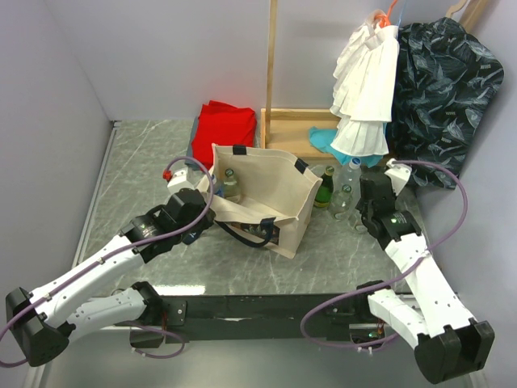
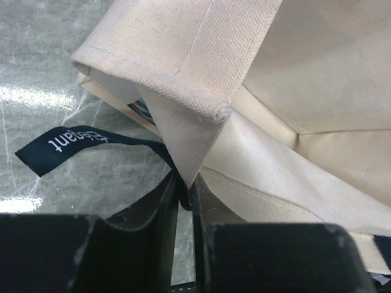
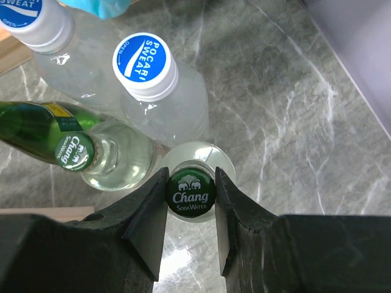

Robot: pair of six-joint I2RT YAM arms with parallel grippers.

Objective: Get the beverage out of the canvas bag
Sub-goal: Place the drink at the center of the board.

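Observation:
My right gripper next needs to lower the held bottle onto the bare tabletop beside the Pocari Sweat bottles, which lies below, and release the green cap.
The beige canvas bag (image 1: pixel 279 190) stands open in the middle of the table, its navy strap (image 2: pixel 61 143) hanging loose. My left gripper (image 1: pixel 210 215) (image 2: pixel 185 183) is shut on a folded corner of the bag's rim (image 2: pixel 183 131) at its near left side. A clear bottle with a green cap (image 1: pixel 232 184) stands inside the bag. To the right of the bag, my right gripper (image 1: pixel 361 218) (image 3: pixel 190 195) is shut on the green Chang soda water cap of a clear glass bottle (image 3: pixel 190 194), the beverage, which is upright over the table.
Beside the held bottle stand two Pocari Sweat bottles (image 3: pixel 145 66) (image 3: pixel 27 15), another Chang bottle (image 3: pixel 74 151) and a green bottle (image 1: pixel 325 187). At the back are a red folded cloth (image 1: pixel 224 129), a wooden rack (image 1: pixel 291 125), a white garment (image 1: pixel 367 89) and a dark garment (image 1: pixel 440 89).

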